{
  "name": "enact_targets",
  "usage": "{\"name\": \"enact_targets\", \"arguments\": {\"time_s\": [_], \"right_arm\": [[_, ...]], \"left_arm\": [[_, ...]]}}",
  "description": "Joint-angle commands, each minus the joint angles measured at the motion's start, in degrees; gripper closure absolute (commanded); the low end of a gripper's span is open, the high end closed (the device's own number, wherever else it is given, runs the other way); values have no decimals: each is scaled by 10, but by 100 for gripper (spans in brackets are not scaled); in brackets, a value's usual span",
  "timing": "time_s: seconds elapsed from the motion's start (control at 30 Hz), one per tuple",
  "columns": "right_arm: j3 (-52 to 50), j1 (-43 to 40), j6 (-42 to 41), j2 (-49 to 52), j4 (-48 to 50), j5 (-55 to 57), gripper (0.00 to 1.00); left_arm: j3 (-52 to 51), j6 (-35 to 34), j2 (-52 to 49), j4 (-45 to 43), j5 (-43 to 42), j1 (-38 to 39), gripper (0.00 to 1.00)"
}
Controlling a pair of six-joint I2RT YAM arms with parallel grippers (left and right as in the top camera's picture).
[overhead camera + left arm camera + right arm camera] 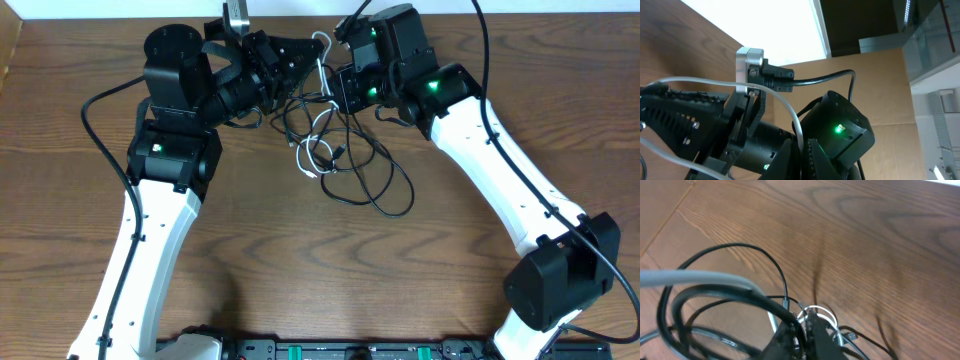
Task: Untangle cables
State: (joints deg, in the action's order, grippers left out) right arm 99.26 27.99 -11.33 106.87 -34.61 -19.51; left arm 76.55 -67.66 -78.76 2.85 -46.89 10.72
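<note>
The table to the right of my right gripper in the overhead view is bare, so I will pull the black cord there, clear of the tangle point(345, 160), and let go of it.
The cables lie in a tangle point(345, 160) at the table's back middle: several thin black cords point(385, 185) and one white cord point(318, 150). My left gripper point(312, 52) is shut on the white cord, which rises in a loop point(322, 42). In the left wrist view that cord point(790, 107) runs down between the closed left gripper point(801, 155). My right gripper point(337, 92) sits just right of it above the tangle. In the right wrist view my right gripper point(805, 324) is shut on a black cord point(715, 291), with the white cord point(826, 313) looped behind it.
Thicker black leads point(100, 140) hang from both arms. The right arm's body with its green light point(840, 129) is close in front of the left gripper. Bare wooden table point(300, 280) spreads in front of the tangle.
</note>
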Motion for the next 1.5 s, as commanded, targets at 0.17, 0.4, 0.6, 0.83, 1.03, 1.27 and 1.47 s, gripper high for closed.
{"name": "enact_targets", "arguments": {"time_s": [0.17,0.4,0.6,0.83,1.03,1.27,1.47], "right_arm": [[2,-35,-75,-5,-38,141,99],[2,-116,-76,-23,-117,213,99],[2,-181,-104,-23,-166,285,99],[2,-222,-114,-23,-190,281,99],[2,-226,-128,-23,-204,287,99],[2,-254,-204,-23,-256,381,99],[2,-325,-225,-23,-290,407,99]], "left_arm": [[9,90,2,73,8,-11,93],[9,158,2,319,250,-69,92],[9,164,2,274,144,-111,93],[9,5,2,-199,-121,-124,92],[9,-44,2,-341,-95,-125,92],[9,-14,2,-209,-29,-170,93],[9,1,2,-84,-13,-250,92]]}}
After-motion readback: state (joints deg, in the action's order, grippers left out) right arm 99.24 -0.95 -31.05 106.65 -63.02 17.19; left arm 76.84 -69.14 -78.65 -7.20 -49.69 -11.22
